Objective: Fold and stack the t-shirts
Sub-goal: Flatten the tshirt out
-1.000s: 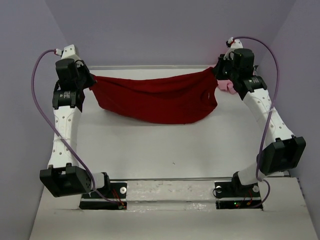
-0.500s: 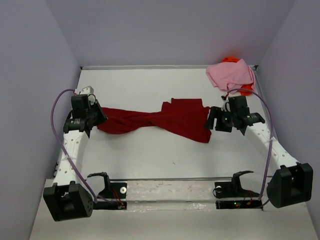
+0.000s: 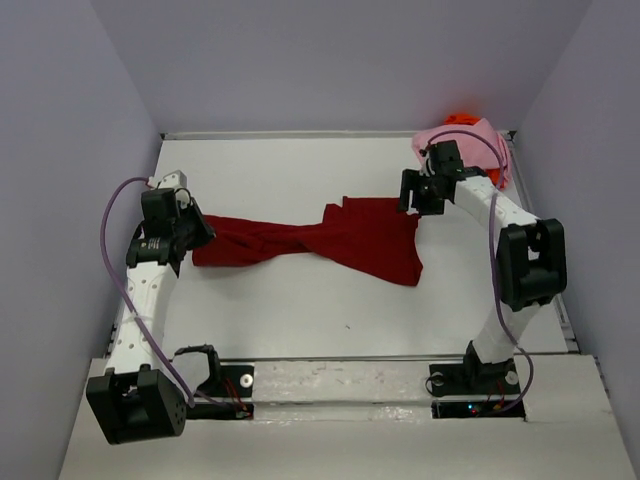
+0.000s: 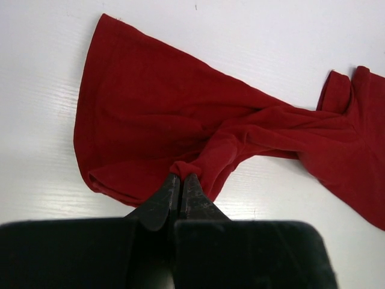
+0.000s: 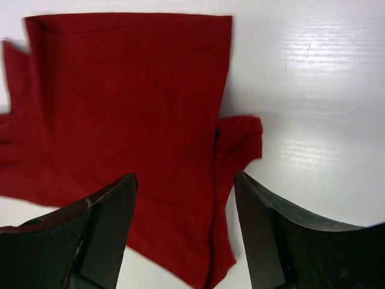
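The t-shirt's far corner lies flat on the table beyond the right gripper's open fingers, so my right gripper comes down and outward onto that corner next.
The dark red t-shirt lies twisted across the middle of the white table. My left gripper is shut on a bunched fold at its left end, which the left wrist view shows pinched at the gripper, the t-shirt spreading away beyond it. My right gripper hovers open over the shirt's far right corner. In the right wrist view this gripper has nothing between its fingers and the flat red t-shirt below. The light pink t-shirt is heaped in the far right corner on the orange one.
Purple walls close the table in at the back and on both sides. The right arm stands along the right edge, reaching towards the back. The left arm runs along the left edge. Both bases sit at the near edge.
The red shirt, held stretched in the air by both grippers, has come down onto the table. My right gripper has let go and moved to the shirt's far right corner. The left gripper stays shut on it.
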Controlling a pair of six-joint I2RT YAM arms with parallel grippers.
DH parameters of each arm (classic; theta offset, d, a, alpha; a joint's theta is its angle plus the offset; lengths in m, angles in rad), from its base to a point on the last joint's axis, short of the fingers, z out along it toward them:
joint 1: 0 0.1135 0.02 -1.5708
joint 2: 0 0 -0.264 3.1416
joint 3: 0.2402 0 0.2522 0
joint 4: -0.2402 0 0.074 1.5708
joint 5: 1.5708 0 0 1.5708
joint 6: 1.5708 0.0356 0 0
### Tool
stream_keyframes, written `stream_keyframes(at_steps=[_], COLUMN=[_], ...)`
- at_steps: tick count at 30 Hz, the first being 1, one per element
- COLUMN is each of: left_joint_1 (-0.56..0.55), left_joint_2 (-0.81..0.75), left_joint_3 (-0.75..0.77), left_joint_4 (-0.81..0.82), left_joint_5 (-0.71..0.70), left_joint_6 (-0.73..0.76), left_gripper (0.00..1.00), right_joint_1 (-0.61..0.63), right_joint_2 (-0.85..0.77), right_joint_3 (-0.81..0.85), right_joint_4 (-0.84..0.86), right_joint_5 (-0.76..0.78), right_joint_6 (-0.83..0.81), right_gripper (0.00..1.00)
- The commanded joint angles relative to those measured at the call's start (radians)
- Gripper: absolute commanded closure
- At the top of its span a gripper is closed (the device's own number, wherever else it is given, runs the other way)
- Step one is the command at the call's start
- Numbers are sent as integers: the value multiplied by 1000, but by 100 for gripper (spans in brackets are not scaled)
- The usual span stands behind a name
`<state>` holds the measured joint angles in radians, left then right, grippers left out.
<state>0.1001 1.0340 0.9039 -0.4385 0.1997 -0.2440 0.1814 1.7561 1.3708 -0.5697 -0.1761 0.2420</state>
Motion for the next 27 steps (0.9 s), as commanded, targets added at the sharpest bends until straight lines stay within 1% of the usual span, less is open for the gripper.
stream_keyframes(at_steps=[1,3,6,9,10,15,19,23,26,27], left_joint_1=[1,0,0,0,0,0,0,0,0,1], left_joint_2=[-9,-15,-23,-22,-22,-17,-8,-3,0,0], left_joint_3=[43,44,44,47,47,50,55,66,70,69], left_joint_4=[11,4,0,-5,-6,-9,-6,-11,-12,-12], left_joint_5=[3,1,-5,-6,-8,-13,-10,-13,-16,-16], left_joint_6=[14,14,14,17,17,22,22,26,26,28], left_gripper=[100,100,100,100,100,100,100,100,100,100], right_joint_1=[-7,-7,-7,-7,-7,-7,-7,-7,-7,-7], right_joint_2=[119,167,232,293,310,385,430,457,473,476], right_joint_3=[129,168,220,281,293,320,352,364,367,364], right_joint_4=[47,51,80,88,88,90,90,88,87,87], right_joint_5=[50,47,3,13,39,79,61,87,87,87], right_joint_6=[-72,-98,-133,-145,-145,-156,-155,-150,-152,-152], right_gripper=[30,32,33,34,34,37,40,43,52,59])
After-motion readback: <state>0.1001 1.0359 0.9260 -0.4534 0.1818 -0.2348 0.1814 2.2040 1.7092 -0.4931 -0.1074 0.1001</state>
